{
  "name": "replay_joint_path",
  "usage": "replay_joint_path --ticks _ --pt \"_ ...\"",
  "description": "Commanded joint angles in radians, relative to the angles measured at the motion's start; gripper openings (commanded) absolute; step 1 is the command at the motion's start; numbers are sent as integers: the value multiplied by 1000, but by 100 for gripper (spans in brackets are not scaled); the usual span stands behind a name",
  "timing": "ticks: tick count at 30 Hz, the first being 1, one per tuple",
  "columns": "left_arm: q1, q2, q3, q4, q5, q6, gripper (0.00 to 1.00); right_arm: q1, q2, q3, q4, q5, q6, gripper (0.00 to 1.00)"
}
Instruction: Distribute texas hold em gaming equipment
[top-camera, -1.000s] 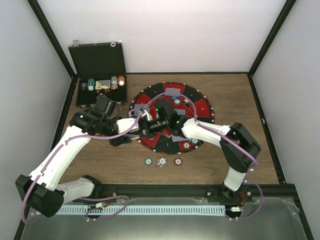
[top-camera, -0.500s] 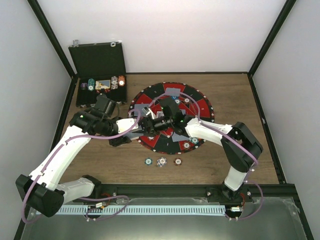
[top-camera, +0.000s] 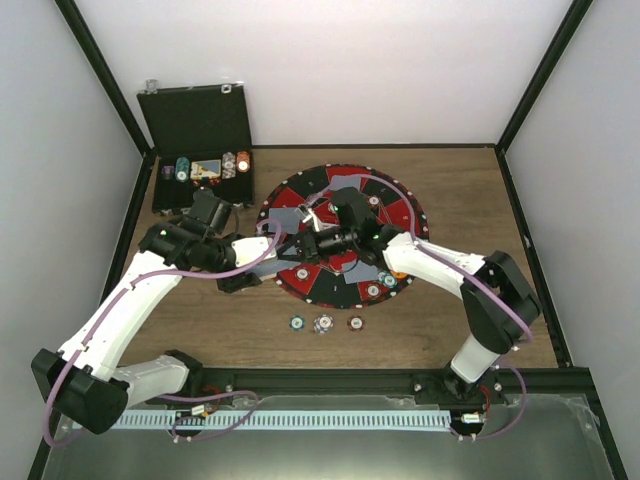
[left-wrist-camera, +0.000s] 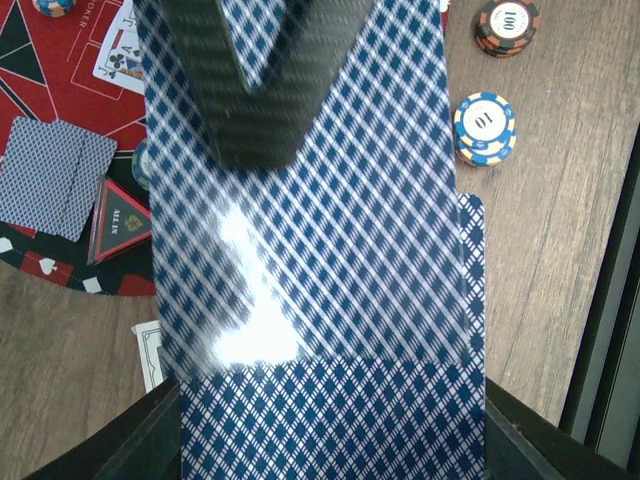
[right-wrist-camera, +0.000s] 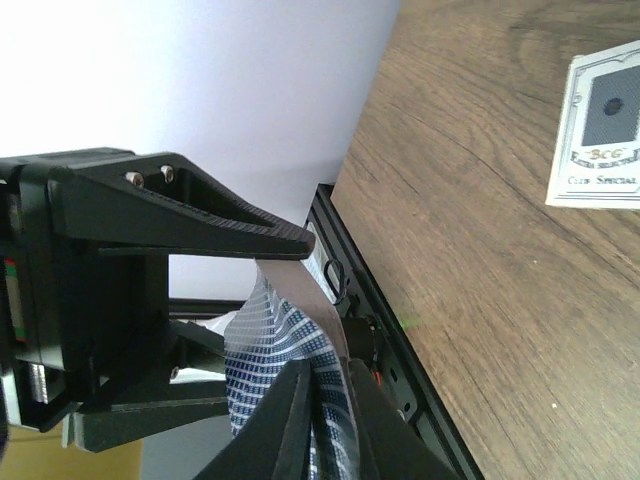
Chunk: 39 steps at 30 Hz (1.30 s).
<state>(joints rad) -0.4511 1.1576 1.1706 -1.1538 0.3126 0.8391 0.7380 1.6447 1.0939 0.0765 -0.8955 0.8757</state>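
Observation:
The deck needs to be released on bare wood clear of the mat, so next I need to move my left gripper down and left in the top view.
My left gripper (top-camera: 262, 254) is shut on a deck of blue-checked playing cards (left-wrist-camera: 330, 300), which fills the left wrist view. My right gripper (top-camera: 298, 246) meets it over the left part of the round red-and-black mat (top-camera: 405, 215). Its fingers (right-wrist-camera: 292, 420) are shut on the edge of the top card (right-wrist-camera: 270, 350). One black right finger (left-wrist-camera: 250, 90) lies across the deck's back. Three poker chips (top-camera: 323, 323) sit in a row on the wood in front of the mat. More chips (top-camera: 380, 286) and face-down cards (top-camera: 345, 183) lie on the mat.
The open black case (top-camera: 200, 165) with chips and cards stands at the back left. Two chips (left-wrist-camera: 486, 125) lie on the wood beside the deck. A face-up card (right-wrist-camera: 600, 130) lies on the table. Black frame rails border the table.
My right gripper has closed onto the top card of the deck and drawn a little to the right. The left arm has held the deck still.

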Motion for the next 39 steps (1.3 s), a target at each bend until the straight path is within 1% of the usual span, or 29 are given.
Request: replay_joint_path --ticks 1,4,9,12,15,18,20,25,28,32,33,34,37,38,39 --pt "-1 -20 7 23 28 18 8 -40 -22 10 -130 83 -43 8" --pt "-1 -18 3 28 26 17 8 -58 -37 14 -164 85 -65 2" --pt "-1 -16 -18 42 6 18 8 -123 -80 3 -196 73 -84 1" --pt "-1 -19 -40 59 -11 19 8 -197 -101 8 -227 56 -116 1" --pt "-1 -22 -83 83 -43 24 8 -300 -89 23 -282 60 -171 1" --pt "-1 -22 -139 112 -74 29 7 -417 -31 39 -335 70 -234 1" --pt "-1 -23 -182 136 -96 30 7 -465 33 65 -377 97 -277 1" --pt "23 -23 -254 191 -97 41 7 -504 193 129 -404 130 -334 1" --pt "95 8 -265 215 -64 71 7 -503 279 176 -423 139 -355 1" --pt "213 82 -274 225 -43 119 7 -503 356 234 -480 215 -400 1" --pt "236 92 -283 234 -39 130 7 -504 367 242 -493 230 -410 3" --pt "257 99 -295 250 -38 138 7 -504 374 245 -501 252 -417 8" --pt "301 127 -343 318 -63 158 7 -503 364 227 -512 295 -428 37" --pt "306 139 -359 355 -81 157 7 -503 351 217 -510 304 -431 42" --pt "309 149 -372 381 -94 153 7 -504 328 206 -507 311 -432 45"
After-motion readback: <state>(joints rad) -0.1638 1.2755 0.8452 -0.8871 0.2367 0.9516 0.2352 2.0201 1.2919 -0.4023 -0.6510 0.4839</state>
